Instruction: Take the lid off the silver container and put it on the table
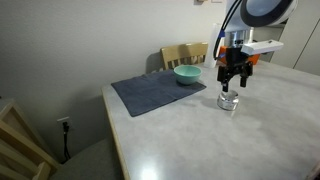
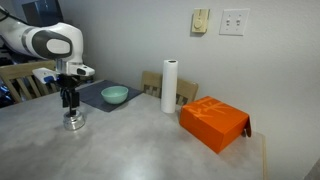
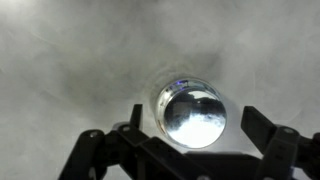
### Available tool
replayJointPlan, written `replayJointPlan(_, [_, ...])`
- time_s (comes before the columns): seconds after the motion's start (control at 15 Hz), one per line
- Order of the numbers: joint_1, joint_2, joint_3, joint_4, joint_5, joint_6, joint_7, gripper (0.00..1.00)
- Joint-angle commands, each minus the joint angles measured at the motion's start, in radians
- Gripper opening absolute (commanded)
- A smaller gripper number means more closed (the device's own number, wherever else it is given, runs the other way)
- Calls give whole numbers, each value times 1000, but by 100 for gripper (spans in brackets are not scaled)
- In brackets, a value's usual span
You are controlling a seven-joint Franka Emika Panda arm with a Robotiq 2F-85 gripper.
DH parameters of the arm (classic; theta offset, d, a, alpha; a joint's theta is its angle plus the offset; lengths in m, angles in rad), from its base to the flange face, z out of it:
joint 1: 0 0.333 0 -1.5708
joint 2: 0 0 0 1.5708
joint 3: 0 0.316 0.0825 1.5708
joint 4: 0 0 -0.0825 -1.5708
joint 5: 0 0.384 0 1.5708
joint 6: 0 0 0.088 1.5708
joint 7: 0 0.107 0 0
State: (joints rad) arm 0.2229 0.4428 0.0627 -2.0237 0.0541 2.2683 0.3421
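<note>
The gripper's fingers come down on either side of the rim of the round lid (image 3: 194, 116) next, then close on the lid's rim.
The silver container (image 1: 229, 100) stands on the pale table (image 1: 200, 140), with the round lid (image 3: 194, 116) on top. It also shows in an exterior view (image 2: 73, 121). My gripper (image 1: 233, 82) hangs straight above it, open, with its fingers a little above the lid. In the wrist view the gripper (image 3: 185, 150) is open and the shiny lid sits between the two dark fingers. In an exterior view the gripper (image 2: 69, 101) is just above the tin.
A teal bowl (image 1: 187, 74) sits on a dark placemat (image 1: 155, 93) behind the tin. An orange box (image 2: 213, 122) and a paper roll (image 2: 170, 86) stand farther along the table. A wooden chair (image 1: 185, 54) is at the far edge.
</note>
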Motion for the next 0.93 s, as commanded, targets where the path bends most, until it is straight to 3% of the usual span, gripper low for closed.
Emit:
replayJointPlan(0.0, [-28,-8,15,-9,19,-32,-54,100])
replayJointPlan(0.53, [-64,100,50,67,50,-41,-246,100])
replayJointPlan(0.87, [-47,134,38,96,19,-40,-244,100])
